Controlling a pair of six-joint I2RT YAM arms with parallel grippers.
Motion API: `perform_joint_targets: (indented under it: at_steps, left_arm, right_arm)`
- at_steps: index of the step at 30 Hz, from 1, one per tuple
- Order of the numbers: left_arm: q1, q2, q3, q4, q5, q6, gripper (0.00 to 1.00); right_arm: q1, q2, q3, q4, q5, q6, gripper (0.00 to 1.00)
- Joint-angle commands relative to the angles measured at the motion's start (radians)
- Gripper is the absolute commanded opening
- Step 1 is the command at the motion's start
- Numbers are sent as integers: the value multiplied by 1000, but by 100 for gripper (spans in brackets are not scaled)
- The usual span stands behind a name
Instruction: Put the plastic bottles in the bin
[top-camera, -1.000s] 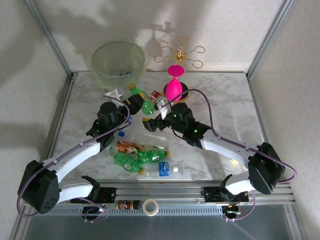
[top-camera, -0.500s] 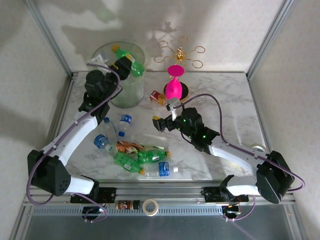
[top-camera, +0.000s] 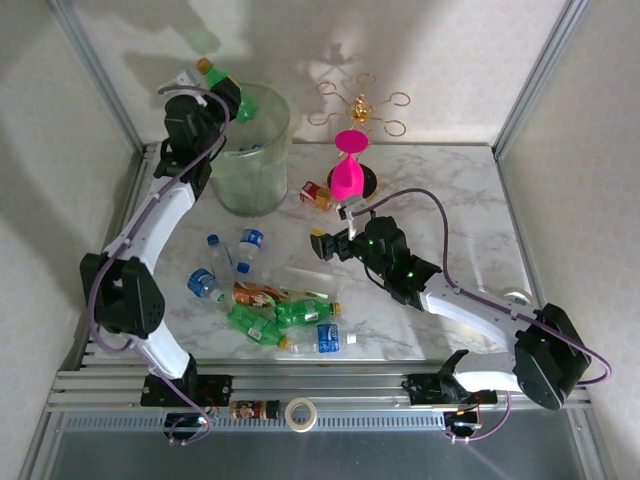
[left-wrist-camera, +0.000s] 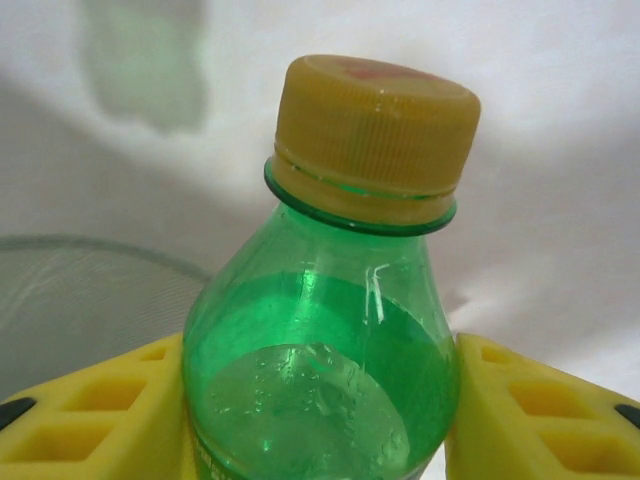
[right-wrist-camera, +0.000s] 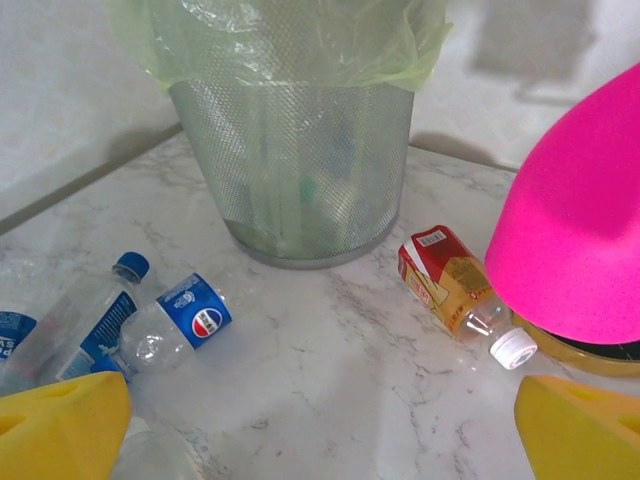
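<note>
The bottle's end with the cap sticks out past the bin's far rim, so my left gripper will next move down and over the bin's opening (top-camera: 257, 122) to release the green bottle (top-camera: 221, 79).
My left gripper (top-camera: 224, 94) is shut on a green bottle (top-camera: 221, 79) with a yellow cap, held high over the bin's (top-camera: 250, 150) far left rim. In the left wrist view the green bottle (left-wrist-camera: 320, 360) sits between the yellow fingers (left-wrist-camera: 90, 420), cap (left-wrist-camera: 375, 120) up. My right gripper (top-camera: 325, 244) stands open low over the table, empty. Ahead of the right gripper (right-wrist-camera: 320, 440) lie a red-labelled bottle (right-wrist-camera: 450, 280) and a blue-labelled bottle (right-wrist-camera: 175, 320), with the bin (right-wrist-camera: 290, 170) behind them. More bottles lie in a pile (top-camera: 285, 312) near the front.
A pink hourglass object (top-camera: 348, 165) stands right of the bin, beside the red-labelled bottle (top-camera: 315, 193). A gold wire stand (top-camera: 358, 105) is behind it. Clear blue-capped bottles (top-camera: 248, 246) lie left of centre. A tape roll (top-camera: 300, 412) rests on the front rail.
The left arm has raised the held green bottle from beside the bin to high over the bin's left rim. The right gripper drew back slightly to the right.
</note>
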Motion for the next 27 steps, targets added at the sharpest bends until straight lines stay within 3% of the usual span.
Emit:
perform_joint_targets:
  at_steps: [1,6,8,12,15,21,27]
  left_arm:
    - [11,67,60,-92,-12,33,46]
    - [13,122,81,-123,-16,43,49]
    - [13,128,83,-124,-17,40,57]
    - [13,119,92,-131,-6,36,83]
    - [13,86,92,-132,-1,39,91]
    - [11,-38,31,-94,32,22,95]
    - [-7,-249,-205,50,95,-52,97]
  right_arm:
    - [-8,-28,-22,-8,34,21,99]
    - [-9,-23,-20,-11,46,21,99]
    - [-10,-17,-17,-10,53,21,99]
    - [-9,17,9,-27,83,29,99]
    - [-10,48,27,-34,94,26,99]
    - [-10,101,53,-18,72,14,99]
    - [-9,221,171,-85,39,-23,99]
